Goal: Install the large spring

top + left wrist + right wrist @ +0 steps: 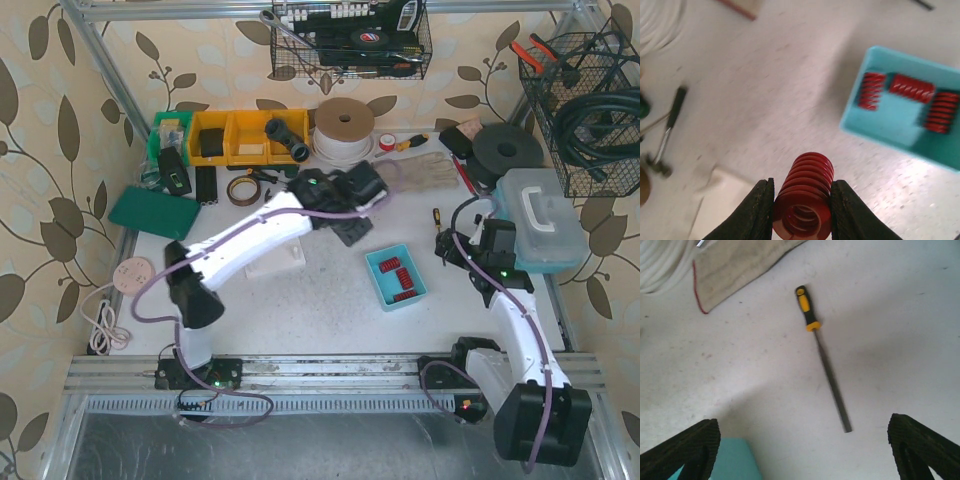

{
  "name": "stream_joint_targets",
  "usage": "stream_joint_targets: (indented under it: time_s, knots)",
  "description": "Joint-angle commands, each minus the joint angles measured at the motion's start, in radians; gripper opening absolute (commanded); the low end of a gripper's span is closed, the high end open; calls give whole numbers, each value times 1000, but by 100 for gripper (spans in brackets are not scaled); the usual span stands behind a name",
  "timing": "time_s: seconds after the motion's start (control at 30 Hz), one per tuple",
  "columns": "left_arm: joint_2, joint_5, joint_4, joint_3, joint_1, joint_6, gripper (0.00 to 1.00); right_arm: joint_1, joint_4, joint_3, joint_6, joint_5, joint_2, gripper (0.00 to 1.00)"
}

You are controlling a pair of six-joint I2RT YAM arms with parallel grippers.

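Note:
My left gripper swings to the left in the top view and down onto the white block (291, 254) (722, 202) next to release the large spring, since the spring hangs beside it.
My left gripper (803, 209) is shut on a large red spring (805, 192), held by its sides above the white table. In the top view the left gripper (350, 222) is at mid-table, left of the teal tray (383, 287). The tray (890, 127) holds three more red springs (912, 88). A white block (722, 202) lies just below and left of the held spring; in the top view the block (291, 254) is partly hidden under the left arm. My right gripper (800, 450) is open wide and empty, above the tray's corner (737, 460); in the top view it (449, 246) is right of the tray.
A file with a yellow and black handle (822, 357) lies ahead of the right gripper. A clear toolbox (540, 215) stands at the right. Yellow bins (245, 135), a tape roll (345, 125), a glove (425, 170) and a green pad (155, 212) lie along the back and left.

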Motion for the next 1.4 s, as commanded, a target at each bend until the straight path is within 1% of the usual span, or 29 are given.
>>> stream_joint_targets:
  time_s: [0.0,0.07,0.13,0.2,0.27,0.4,0.53,0.63,0.73,0.8,1.03,1.37]
  knots:
    - [-198,-70,-33,-142,115,-40,3,66,-33,58,-4,-75,-19,94]
    - [-265,-40,-1,-249,186,-49,3,131,-51,102,-13,-60,-18,94]
    - [-330,-14,36,-345,259,-56,3,230,-63,147,-25,-55,-7,94]
    - [-384,-12,59,-427,336,-61,2,319,-62,188,-44,-50,10,94]
    - [-429,11,79,-490,406,-62,2,411,-67,227,-61,-11,32,94]
    - [-478,42,92,-562,514,-60,1,567,-18,247,-112,56,51,94]
    - [-478,48,70,-589,606,-51,1,671,37,226,-158,125,49,95]
    - [-475,79,88,-620,660,-45,0,708,53,205,-178,182,36,94]
    - [-463,81,98,-632,686,-41,0,724,69,180,-185,224,10,94]
    - [-448,65,108,-638,693,-45,0,725,78,166,-184,236,-9,94]
    - [-397,78,139,-646,706,-59,0,726,85,148,-183,260,-20,94]
    - [-333,58,151,-648,713,-69,0,727,91,143,-181,252,-22,94]
